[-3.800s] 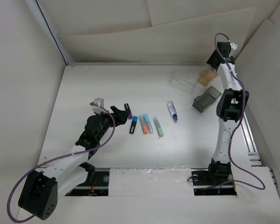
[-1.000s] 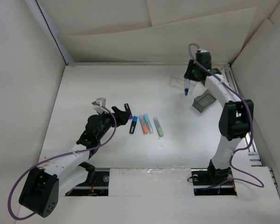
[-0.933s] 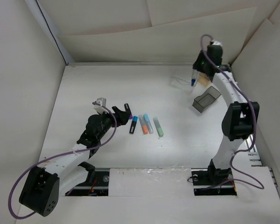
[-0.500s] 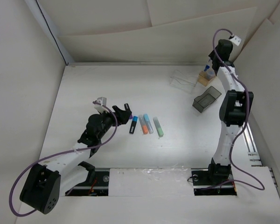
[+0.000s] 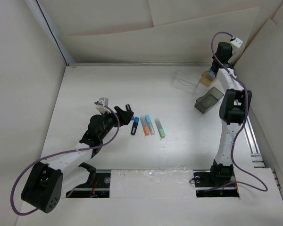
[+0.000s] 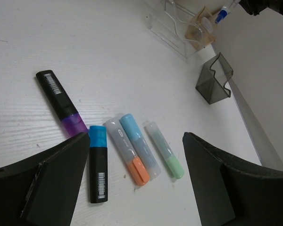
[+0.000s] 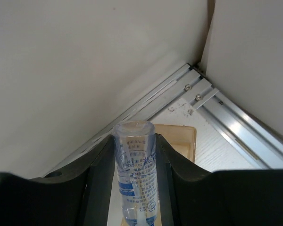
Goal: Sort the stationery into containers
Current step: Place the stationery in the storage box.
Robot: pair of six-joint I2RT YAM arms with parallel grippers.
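Note:
My right gripper is holding the clear marker with its blue end still above the box's rim. It will next lower into the open tan-orange box (image 5: 207,78) (image 7: 181,136) and release the marker there.
Five markers lie in a row mid-table: black with purple end (image 5: 129,108) (image 6: 61,101), black with blue end (image 5: 135,126) (image 6: 98,162), pale with orange end (image 5: 145,127) (image 6: 127,151), light-blue (image 5: 150,125) (image 6: 140,145), pale with green end (image 5: 160,128) (image 6: 165,155). My left gripper (image 5: 124,115) (image 6: 137,157) is open and empty, just left of and above them. My right gripper (image 5: 213,69) (image 7: 134,150) is shut on a clear marker with a blue end (image 7: 136,179), held upright over the tan-orange box (image 5: 207,78) (image 7: 181,136). The clear box (image 5: 185,80) and dark grey box (image 5: 209,100) stand nearby.
White walls close in the table at the back and both sides. An aluminium rail (image 7: 226,117) runs along the right edge beside the tan box. In the left wrist view the boxes stand at the far upper right, with the dark grey box (image 6: 214,82) nearest.
My right gripper carried the clear blue-ended marker from the table to above the tan-orange box at the back right corner. My left gripper edged slightly toward the black-purple marker.

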